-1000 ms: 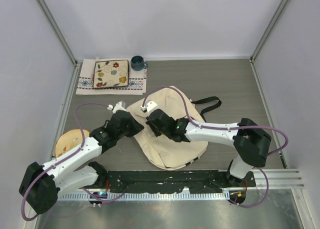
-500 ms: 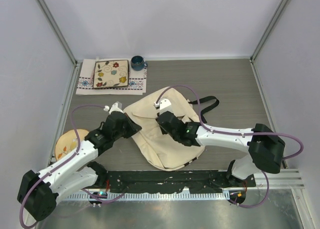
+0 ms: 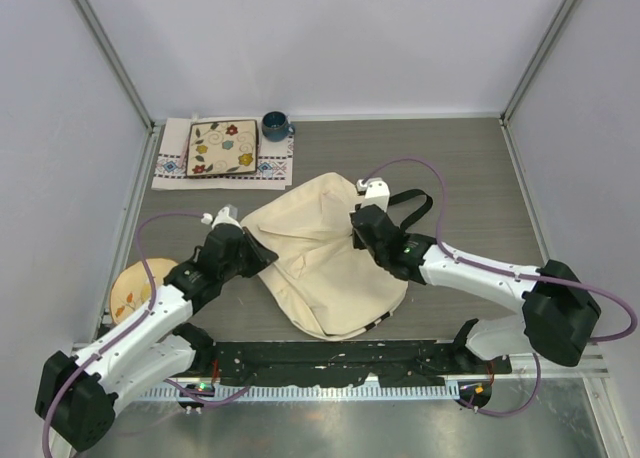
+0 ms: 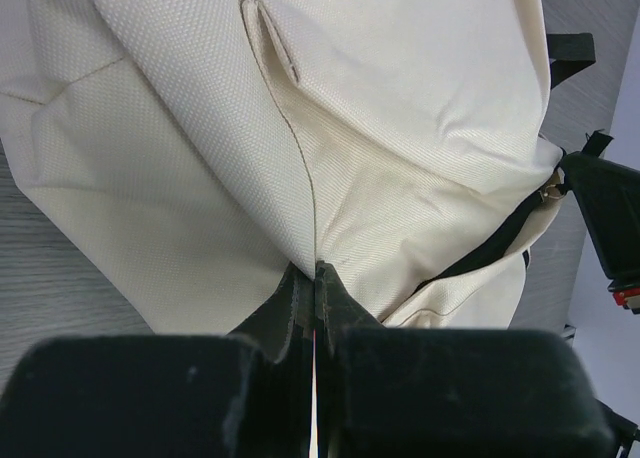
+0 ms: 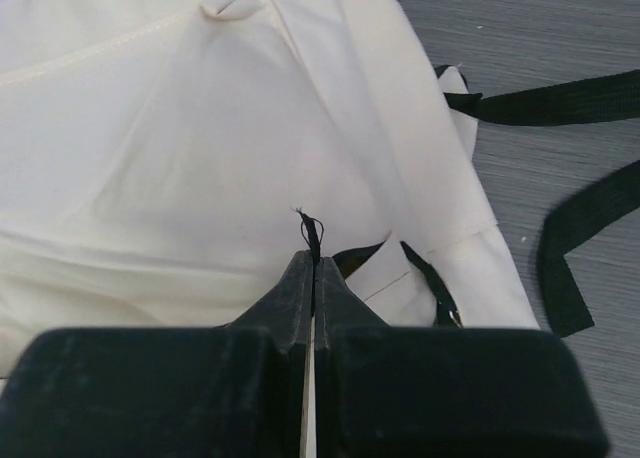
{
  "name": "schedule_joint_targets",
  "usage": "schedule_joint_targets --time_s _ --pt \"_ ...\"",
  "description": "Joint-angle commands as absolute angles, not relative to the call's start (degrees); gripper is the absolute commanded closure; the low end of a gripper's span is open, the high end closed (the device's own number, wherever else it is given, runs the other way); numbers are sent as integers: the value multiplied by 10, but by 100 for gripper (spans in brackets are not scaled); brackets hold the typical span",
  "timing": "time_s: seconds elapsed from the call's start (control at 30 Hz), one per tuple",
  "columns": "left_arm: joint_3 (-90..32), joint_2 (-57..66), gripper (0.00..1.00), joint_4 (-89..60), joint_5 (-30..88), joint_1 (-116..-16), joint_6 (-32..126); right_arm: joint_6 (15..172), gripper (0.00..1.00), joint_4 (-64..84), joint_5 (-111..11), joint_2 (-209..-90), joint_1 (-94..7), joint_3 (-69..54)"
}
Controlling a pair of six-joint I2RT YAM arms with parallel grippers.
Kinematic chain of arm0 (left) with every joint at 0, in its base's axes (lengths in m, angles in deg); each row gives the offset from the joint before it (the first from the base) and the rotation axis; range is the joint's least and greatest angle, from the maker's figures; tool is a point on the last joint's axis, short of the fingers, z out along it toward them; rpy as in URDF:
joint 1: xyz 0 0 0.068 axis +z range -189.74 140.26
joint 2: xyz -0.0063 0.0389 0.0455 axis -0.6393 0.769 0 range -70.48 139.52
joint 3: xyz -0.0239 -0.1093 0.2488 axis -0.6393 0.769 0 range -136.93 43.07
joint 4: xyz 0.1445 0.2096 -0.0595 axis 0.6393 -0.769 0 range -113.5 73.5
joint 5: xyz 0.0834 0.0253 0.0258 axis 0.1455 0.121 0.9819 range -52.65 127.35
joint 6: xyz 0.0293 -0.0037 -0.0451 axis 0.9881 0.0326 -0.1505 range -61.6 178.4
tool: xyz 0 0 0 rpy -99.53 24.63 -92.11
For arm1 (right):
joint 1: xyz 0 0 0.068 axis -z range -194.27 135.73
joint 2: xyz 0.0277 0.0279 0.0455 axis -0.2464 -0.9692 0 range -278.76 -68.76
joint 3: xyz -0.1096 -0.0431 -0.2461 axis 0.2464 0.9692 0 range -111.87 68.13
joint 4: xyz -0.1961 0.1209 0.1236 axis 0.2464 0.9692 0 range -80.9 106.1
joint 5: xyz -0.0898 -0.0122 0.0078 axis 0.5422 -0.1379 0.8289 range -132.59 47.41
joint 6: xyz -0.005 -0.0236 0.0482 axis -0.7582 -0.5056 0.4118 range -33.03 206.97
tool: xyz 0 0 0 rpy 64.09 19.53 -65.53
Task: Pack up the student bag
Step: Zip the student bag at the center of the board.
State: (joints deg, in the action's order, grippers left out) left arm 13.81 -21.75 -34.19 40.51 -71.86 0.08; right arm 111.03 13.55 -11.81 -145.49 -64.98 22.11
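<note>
I need to pull my right gripper along the dark zipper slit [image 5: 361,257] next and let go of the black cord [image 5: 312,230], because the slit is to the gripper's right in the wrist view.
The student bag [image 3: 320,263], a big cream fabric backpack, lies flat mid-table between both arms. My left gripper [image 3: 262,250] is at its left edge, shut on a pinched fold of cream fabric [image 4: 316,270]. My right gripper [image 3: 358,226] is over the bag's far right part, shut on a thin black zipper pull cord [image 5: 312,230] that sticks out past the tips [image 5: 313,258]. A dark slit of zipper opening [image 5: 360,253] shows just right of those tips. Black straps [image 3: 415,206] trail off the bag's far right side onto the table.
A patterned cloth [image 3: 170,163] bearing a floral square plate [image 3: 222,148] lies at the far left, with a blue mug [image 3: 275,127] beside it. A round yellow disc [image 3: 130,288] sits by the left wall, under the left arm. Loose straps [image 5: 560,103] lie right of the bag.
My right gripper has travelled rightward and farther back across the bag, holding the zipper pull. The left gripper shifted slightly left, keeping its fold, and the bag has slid slightly left with it.
</note>
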Motion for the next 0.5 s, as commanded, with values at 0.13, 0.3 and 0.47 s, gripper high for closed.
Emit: schedule_joint_targets --time_s 0.13,0.3,0.47 --pt "142 -235 100 -357 410 -689 29 1123 99 115 -100 -1443 -569 249" --pt "144 -239 100 -357 402 -679 32 1134 99 74 -140 -1469 -511 269" --pt "150 -249 100 -367 388 -660 36 1152 99 57 -194 -1456 -483 279"
